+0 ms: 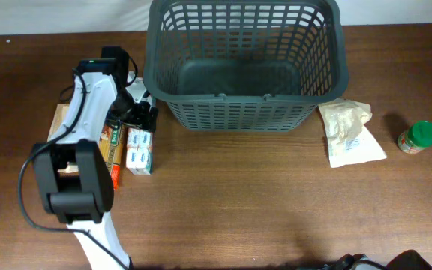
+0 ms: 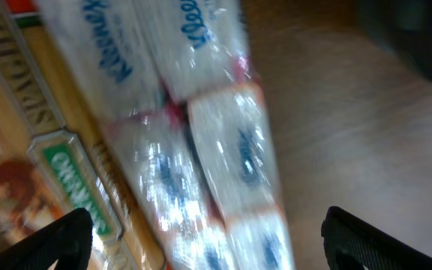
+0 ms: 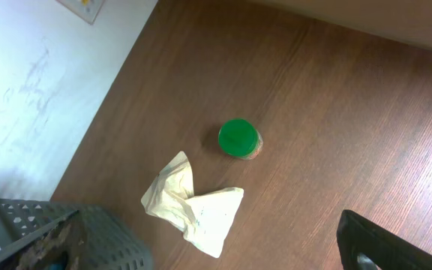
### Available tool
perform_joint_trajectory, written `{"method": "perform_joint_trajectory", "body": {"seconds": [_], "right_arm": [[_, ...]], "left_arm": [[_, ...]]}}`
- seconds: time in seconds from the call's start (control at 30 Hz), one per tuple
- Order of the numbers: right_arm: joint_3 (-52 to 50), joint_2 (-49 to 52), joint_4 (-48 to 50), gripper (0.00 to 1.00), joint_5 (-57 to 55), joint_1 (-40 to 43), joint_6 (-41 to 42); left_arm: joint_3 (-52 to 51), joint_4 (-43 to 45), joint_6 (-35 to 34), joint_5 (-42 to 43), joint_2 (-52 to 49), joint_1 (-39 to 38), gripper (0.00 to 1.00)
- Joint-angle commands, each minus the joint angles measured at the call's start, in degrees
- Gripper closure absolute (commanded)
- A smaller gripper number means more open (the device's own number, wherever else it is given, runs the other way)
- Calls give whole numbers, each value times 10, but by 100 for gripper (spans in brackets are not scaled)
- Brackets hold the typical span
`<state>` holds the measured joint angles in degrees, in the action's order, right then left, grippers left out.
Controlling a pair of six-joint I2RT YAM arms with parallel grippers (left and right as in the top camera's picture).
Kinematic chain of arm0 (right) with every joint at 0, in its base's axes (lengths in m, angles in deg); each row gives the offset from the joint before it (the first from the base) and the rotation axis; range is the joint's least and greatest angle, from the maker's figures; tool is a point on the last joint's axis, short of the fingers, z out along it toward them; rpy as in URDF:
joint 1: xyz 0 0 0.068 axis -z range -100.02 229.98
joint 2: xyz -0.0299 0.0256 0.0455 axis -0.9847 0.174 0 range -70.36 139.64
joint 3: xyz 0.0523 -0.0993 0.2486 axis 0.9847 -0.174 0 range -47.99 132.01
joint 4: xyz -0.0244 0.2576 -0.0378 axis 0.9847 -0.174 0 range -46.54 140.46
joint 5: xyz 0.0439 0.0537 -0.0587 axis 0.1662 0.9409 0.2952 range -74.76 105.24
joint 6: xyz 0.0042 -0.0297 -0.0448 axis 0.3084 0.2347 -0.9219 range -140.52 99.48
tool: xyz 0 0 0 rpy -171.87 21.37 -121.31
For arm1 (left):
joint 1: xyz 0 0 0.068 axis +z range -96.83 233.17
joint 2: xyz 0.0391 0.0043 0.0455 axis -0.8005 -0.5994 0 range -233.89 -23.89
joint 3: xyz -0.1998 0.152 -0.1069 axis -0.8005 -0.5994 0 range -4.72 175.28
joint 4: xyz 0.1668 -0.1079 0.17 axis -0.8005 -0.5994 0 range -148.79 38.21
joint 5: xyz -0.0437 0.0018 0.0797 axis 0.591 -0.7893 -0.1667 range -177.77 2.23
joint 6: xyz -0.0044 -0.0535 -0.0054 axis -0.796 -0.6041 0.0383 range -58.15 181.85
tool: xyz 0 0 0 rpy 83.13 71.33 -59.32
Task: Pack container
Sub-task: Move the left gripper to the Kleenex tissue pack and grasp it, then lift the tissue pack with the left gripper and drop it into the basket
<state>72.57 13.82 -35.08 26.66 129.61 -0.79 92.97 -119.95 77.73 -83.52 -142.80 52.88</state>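
Observation:
I should next lower my left gripper onto the tissue pack and close it there, as its open fingers are already on both long sides of the tissue pack right below.
The container is a large dark grey lattice basket [image 1: 246, 112] at the back middle of the table, and it holds nothing. It also shows in the right wrist view [image 3: 96, 236]. My left gripper [image 1: 142, 116] is open, low over the far end of a clear-wrapped Kleenex tissue pack [image 1: 139, 150], just left of the basket. In the left wrist view its fingers [image 2: 216, 244] straddle the tissue pack [image 2: 201, 150] without touching it. My right gripper [image 3: 216, 255] is open and empty, high above the table's right side.
A spaghetti box [image 1: 113, 146] lies against the tissues, seen also in the left wrist view [image 2: 28, 97]. A brown packet [image 1: 60, 120] lies under the left arm. Right of the basket are a crumpled cream bag [image 1: 351, 131] [image 3: 193, 210] and a green-lidded jar [image 1: 417, 137] [image 3: 238, 139].

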Motion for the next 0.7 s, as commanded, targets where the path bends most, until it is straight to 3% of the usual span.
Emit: {"method": "perform_joint_trajectory", "body": {"seconds": [0.0,0.13,0.2,0.23,0.3,0.47,0.67], "right_arm": [[4,1,0,1,-7,3,5],[4,1,0,1,-7,3,5],[4,1,0,1,-7,3,5],[4,1,0,1,-7,3,5],[4,1,0,1,-7,3,5],[4,1,0,1,-7,3,5],[4,1,0,1,-7,3,5]], "left_arm": [[-3,7,3,-4,-43,2,11],[-3,5,3,1,-66,2,11],[-3,4,3,10,-72,2,25],[-3,4,3,10,-72,2,39],[-3,4,3,10,-72,2,96],[34,-32,-14,11,-71,3,98],[232,-108,-62,9,-70,16,98]]}}
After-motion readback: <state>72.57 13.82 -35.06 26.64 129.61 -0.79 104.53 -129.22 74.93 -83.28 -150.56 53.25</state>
